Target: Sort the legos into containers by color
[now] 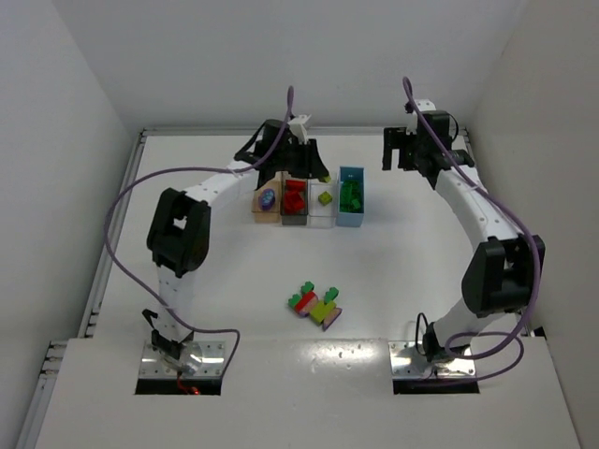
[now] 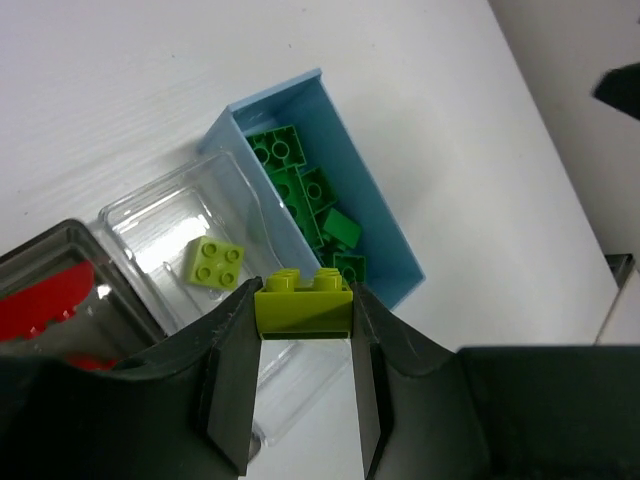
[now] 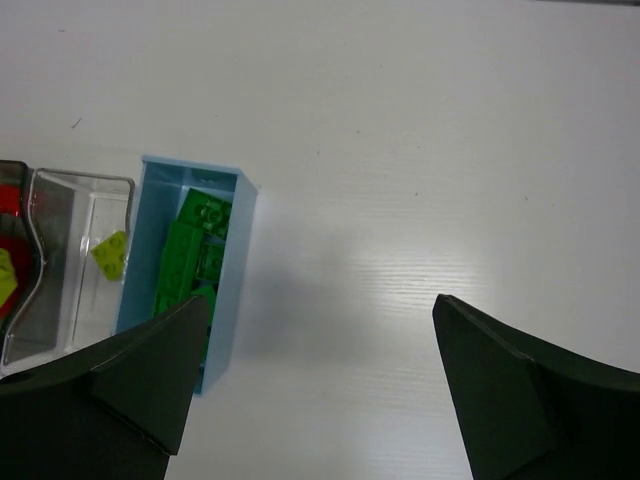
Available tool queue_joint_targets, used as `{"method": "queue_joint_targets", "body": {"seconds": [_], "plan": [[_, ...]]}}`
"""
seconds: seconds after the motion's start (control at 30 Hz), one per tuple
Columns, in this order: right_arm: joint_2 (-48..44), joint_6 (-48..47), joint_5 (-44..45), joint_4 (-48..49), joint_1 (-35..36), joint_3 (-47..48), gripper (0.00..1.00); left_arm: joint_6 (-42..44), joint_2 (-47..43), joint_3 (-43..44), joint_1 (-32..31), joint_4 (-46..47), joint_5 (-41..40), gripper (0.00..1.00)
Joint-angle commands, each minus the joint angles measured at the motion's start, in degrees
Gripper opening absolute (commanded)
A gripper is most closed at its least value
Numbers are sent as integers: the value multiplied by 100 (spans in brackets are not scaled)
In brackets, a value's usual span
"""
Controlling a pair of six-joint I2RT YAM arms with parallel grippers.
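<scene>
My left gripper goes down toward the clear container below it next and lets go of the lime-yellow lego there, since a matching lime-yellow lego already sits inside.
My left gripper (image 2: 304,296) is shut on a lime-yellow lego (image 2: 305,312) and holds it above the clear container (image 2: 170,215), which has one lime-yellow lego (image 2: 218,262) inside. In the top view the left gripper (image 1: 314,170) hovers over the row of containers: tan (image 1: 265,217) with a purple lego (image 1: 269,198), dark grey (image 1: 294,219) with red legos (image 1: 295,196), clear (image 1: 322,219), and light blue (image 1: 351,221) with green legos (image 1: 351,195). A multicoloured lego cluster (image 1: 315,304) lies near the table's middle front. My right gripper (image 1: 399,150) is open and empty, to the right of the blue container (image 3: 238,250).
White walls close in the table on the left, back and right. The arm bases stand at the near edge. Purple cables hang off both arms.
</scene>
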Motion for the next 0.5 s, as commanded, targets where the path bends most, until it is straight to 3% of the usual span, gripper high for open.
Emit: {"method": "queue_joint_targets", "body": {"seconds": [0.0,0.2,0.3,0.37,0.47], "plan": [[-468,79,-287,-60,-181,-71,94,147,332,537,-117,-131,-180,18],[-574,79,-470,-174,-436,-71,94,209,939,1074,-180,-385,-645,24],[-574,79,-542,-236,-490,-71,94,209,1079,1179,-232,-386,-707,34],[-574,-70,-813,-314,-490,-71,94,278,1080,1232,-232,-439,-708,49],[-503,-377,-1427,-464,-551,-10,94,331,1133,1285,-232,-439,-655,53]]}}
